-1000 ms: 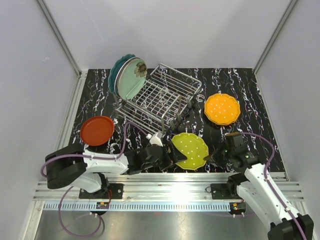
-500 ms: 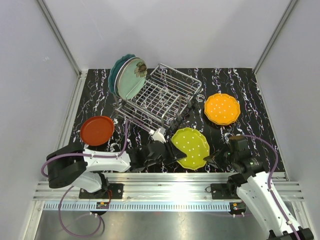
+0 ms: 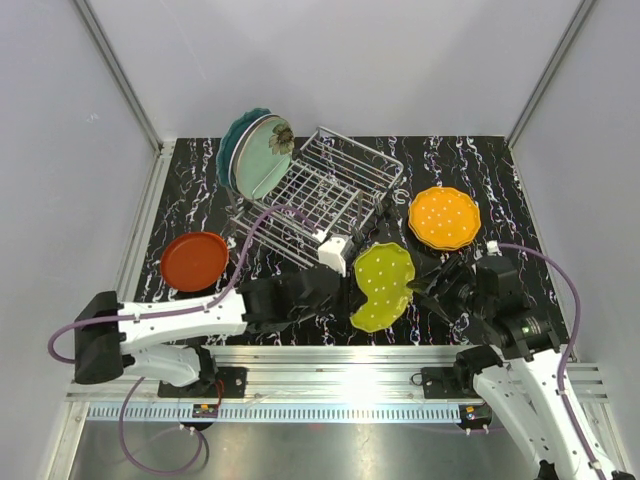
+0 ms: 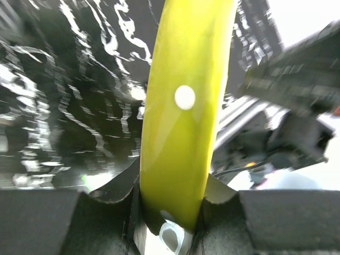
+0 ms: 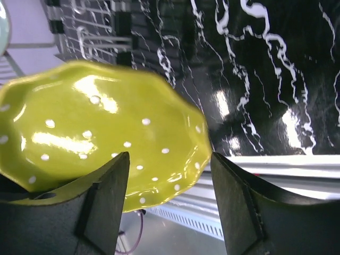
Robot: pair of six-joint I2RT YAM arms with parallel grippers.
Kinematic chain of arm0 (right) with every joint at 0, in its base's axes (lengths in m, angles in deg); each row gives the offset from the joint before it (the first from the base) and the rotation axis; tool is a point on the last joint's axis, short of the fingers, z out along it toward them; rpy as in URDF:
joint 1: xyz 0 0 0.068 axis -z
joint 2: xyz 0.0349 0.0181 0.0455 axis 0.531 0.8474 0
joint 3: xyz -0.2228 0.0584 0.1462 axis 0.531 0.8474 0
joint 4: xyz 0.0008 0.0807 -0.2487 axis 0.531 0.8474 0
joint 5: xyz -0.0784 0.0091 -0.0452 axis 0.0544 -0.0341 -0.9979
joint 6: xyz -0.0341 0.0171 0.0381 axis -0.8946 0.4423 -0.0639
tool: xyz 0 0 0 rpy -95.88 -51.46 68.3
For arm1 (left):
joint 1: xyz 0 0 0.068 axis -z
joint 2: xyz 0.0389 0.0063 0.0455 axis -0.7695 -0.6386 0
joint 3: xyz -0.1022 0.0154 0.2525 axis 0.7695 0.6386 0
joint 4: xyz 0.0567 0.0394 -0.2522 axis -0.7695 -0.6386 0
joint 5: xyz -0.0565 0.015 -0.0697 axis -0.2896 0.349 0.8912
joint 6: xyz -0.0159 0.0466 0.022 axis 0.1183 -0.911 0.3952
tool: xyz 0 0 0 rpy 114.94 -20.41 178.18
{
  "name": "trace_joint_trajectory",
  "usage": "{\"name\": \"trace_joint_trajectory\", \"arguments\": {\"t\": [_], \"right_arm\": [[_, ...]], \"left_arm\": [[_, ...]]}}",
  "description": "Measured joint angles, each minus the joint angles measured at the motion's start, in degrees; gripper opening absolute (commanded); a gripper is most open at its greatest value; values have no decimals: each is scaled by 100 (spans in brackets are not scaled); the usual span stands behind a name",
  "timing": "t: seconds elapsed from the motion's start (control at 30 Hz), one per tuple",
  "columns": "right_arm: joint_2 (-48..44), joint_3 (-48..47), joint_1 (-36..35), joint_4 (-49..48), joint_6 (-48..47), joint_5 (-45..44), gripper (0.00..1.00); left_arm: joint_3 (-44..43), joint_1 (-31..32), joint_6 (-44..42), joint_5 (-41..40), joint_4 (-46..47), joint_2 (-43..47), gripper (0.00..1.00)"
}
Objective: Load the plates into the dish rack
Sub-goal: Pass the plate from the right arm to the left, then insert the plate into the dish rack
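Note:
I should next swing my left gripper outward and to the left in the top view and release the plate beside the mint green plate. That dish rack slot (image 3: 284,179) is outward of my left gripper.
A yellow-green dotted plate (image 3: 383,285) hangs tilted on edge above the table, in front of the dish rack (image 3: 322,192). My left gripper (image 3: 348,292) is shut on its left rim; in the left wrist view the plate (image 4: 183,106) stands edge-on between the jaws of that gripper (image 4: 170,212). My right gripper (image 3: 430,288) stands open just right of the plate, not touching it; the right wrist view shows the plate (image 5: 101,138) beyond the spread jaws of the right gripper (image 5: 167,202). A teal and a mint green plate (image 3: 255,150) stand in the rack's left end.
An orange dotted plate (image 3: 444,218) lies flat right of the rack. A red-orange plate (image 3: 194,260) lies flat at the left of the black marbled table (image 3: 500,180). White walls close in the table on three sides. The arms' base rail (image 3: 330,372) runs along the near edge.
The left gripper closed on the yellow-green plate and raised it on edge toward the rack. The right gripper rose with the plate, opened and let it go, and is still at the plate's right rim.

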State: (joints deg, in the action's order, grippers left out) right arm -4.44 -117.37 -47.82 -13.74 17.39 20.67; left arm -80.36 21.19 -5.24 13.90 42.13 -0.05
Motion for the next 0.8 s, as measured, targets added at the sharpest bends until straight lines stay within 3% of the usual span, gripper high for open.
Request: {"name": "trace_joint_trajectory", "arguments": {"t": [0.37,0.53,0.67,0.8], "right_arm": [[-151,-597,0,35,-282,-879,69],[116,-632,0,-72,-435,-1005,69],[382,-645,0,-199,-566,-1110,69],[588,-654,0,-402,-649,-1130,69]], "left_arm": [[-1604,68,-2870,-1311,-2170,546,0],[-2684,-127,-4142,-1886,-2485,715,0],[-3558,-614,-4876,-1956,-2476,706,0],[-4068,-1569,-5283,-1740,-2428,671,0]]}}
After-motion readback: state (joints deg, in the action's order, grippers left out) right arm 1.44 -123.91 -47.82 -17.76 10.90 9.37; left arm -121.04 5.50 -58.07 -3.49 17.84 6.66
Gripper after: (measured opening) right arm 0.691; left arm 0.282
